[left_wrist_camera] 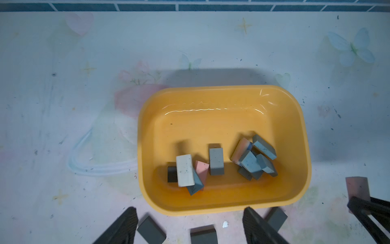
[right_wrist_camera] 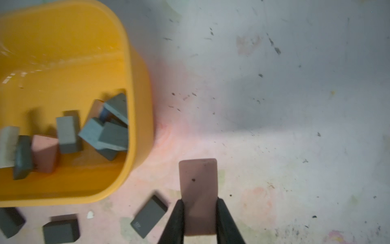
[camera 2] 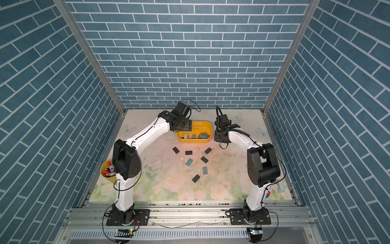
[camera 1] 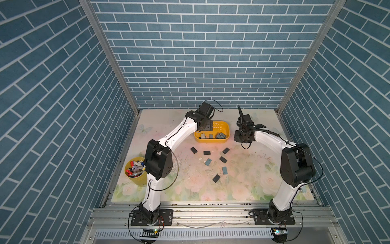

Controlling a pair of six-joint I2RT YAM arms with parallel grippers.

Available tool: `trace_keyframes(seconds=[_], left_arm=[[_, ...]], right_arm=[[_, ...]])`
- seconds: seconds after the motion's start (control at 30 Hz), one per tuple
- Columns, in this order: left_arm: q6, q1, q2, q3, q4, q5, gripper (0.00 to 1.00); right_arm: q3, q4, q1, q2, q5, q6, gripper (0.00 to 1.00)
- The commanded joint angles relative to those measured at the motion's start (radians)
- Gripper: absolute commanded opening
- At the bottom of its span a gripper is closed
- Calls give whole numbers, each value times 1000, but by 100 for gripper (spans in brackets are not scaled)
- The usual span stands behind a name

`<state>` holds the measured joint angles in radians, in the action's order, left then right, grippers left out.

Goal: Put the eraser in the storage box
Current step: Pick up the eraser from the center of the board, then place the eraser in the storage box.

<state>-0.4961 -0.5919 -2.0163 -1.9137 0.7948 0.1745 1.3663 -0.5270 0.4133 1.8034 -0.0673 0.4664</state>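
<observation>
Next, I carry the pink eraser (right_wrist_camera: 198, 181) across the storage box's rim, lower it there and release it. The heap of grey-blue erasers lies past that rim beside my right gripper.
The storage box (left_wrist_camera: 200, 126) is a shallow yellow tub at the back middle of the mat, seen in both top views (camera 1: 222, 127) (camera 2: 207, 126). Several erasers lie in its near half: grey-blue ones, a white one (left_wrist_camera: 185, 170) and a pink one. My left gripper (left_wrist_camera: 190, 209) hangs over the tub's near rim, open, with nothing between its fingers. My right gripper (right_wrist_camera: 200, 201) is shut on a pink eraser (right_wrist_camera: 198, 181), which it holds above the mat just right of the tub (right_wrist_camera: 63, 52). The left wrist view also shows that eraser (left_wrist_camera: 357, 188).
Several loose dark and blue erasers lie on the floral mat in front of the tub, among them a black one (camera 1: 207, 152) and a blue one (camera 1: 225, 170). A round yellow cup of pens (camera 1: 136, 171) stands at the left edge. Eraser crumbs dot the mat.
</observation>
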Motion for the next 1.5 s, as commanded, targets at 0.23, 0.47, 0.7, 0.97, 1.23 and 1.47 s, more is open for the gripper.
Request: trace_keyframes(seconds=[0.23, 0.47, 0.7, 0.97, 1.23, 1.47], left_arm=[[-98, -2, 245, 315, -73, 177, 89], [-152, 0, 321, 495, -104, 214, 94], [-197, -1, 388, 645, -152, 234, 97], [-224, 0, 408, 745, -180, 232, 99], [-234, 0, 392, 781, -201, 217, 99], [-246, 0, 370, 782, -205, 211, 100]], right_arm=[[225, -107, 58, 87, 46, -18, 15], [397, -174, 72, 225, 129, -32, 14], [550, -240, 83, 362, 185, -42, 14], [649, -293, 94, 485, 194, -56, 14], [711, -333, 96, 549, 181, -69, 18], [722, -343, 101, 539, 166, -82, 33]])
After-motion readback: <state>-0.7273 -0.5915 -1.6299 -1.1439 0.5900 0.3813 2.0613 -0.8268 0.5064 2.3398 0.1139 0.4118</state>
